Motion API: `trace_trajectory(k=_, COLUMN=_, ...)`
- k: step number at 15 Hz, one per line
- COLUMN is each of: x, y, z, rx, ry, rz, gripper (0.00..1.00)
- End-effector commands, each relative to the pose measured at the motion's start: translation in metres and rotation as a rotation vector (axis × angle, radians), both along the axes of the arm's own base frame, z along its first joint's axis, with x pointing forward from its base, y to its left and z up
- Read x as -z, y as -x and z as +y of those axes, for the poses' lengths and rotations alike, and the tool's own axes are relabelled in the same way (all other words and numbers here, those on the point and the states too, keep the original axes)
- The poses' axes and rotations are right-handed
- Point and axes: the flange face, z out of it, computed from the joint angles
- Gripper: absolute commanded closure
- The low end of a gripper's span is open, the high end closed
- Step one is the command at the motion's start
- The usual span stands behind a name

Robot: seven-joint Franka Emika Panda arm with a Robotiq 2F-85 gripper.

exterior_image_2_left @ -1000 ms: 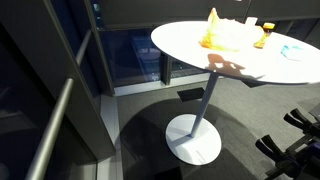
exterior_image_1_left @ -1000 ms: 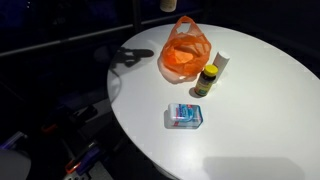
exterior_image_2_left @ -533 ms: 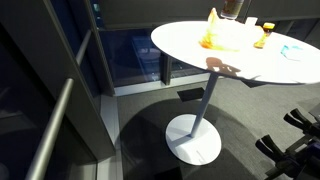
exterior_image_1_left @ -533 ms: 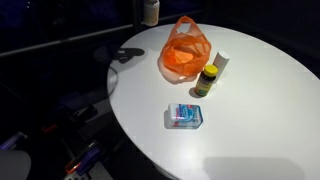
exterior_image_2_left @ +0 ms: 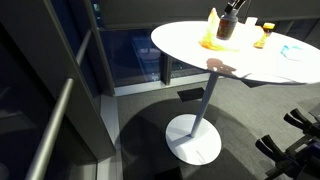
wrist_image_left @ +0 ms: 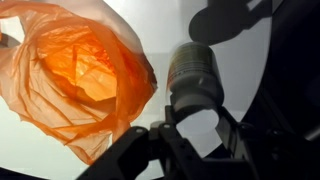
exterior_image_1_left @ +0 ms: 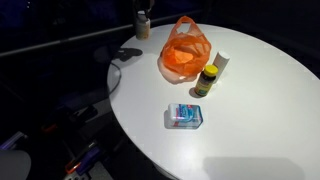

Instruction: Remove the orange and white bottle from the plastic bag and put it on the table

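I will lower the bottle (exterior_image_1_left: pixel 143 26) to the tabletop beside the bag with my gripper next and let go of it, because it hangs clear of the orange bag and the table below is bare.
My gripper (exterior_image_1_left: pixel 143 14) is shut on the bottle (exterior_image_1_left: pixel 143 26) and holds it upright just above the white table's (exterior_image_1_left: pixel 250 110) far edge, beside the orange plastic bag (exterior_image_1_left: pixel 185 50). It looks pale with a dark top in an exterior view. In the wrist view the bottle (wrist_image_left: pixel 195 72) sits between my gripper's (wrist_image_left: pixel 196 118) fingers (wrist_image_left: pixel 168 122), right of the bag (wrist_image_left: pixel 85 75), which lies open and crumpled. In an exterior view the gripper (exterior_image_2_left: pixel 231 10) and bottle (exterior_image_2_left: pixel 227 26) are just left of the bag. The bottle's colours are hard to tell.
A small jar with a yellow lid (exterior_image_1_left: pixel 206 80) stands right of the bag. A blue and white box (exterior_image_1_left: pixel 185 116) lies nearer the front. The round table stands on one pedestal (exterior_image_2_left: pixel 205 100). Dark clutter lies on the floor at its left.
The gripper has come down from the top of the picture with the bottle, ending low beside the bag near the table's far edge. The bag, jar and box have not moved.
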Motion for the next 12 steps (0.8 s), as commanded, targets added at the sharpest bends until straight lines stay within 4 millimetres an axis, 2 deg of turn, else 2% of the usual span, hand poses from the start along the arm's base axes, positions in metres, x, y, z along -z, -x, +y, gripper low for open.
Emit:
trace_trajectory(k=1, x=0.014, y=0.000, z=0.003, rx=-0.012, ry=0.036, rz=-0.013, gripper=0.81)
trace_trajectory(k=12, x=0.060, y=-0.003, z=0.009, rx=0.000, ry=0.097, rz=0.010, gripper=0.81)
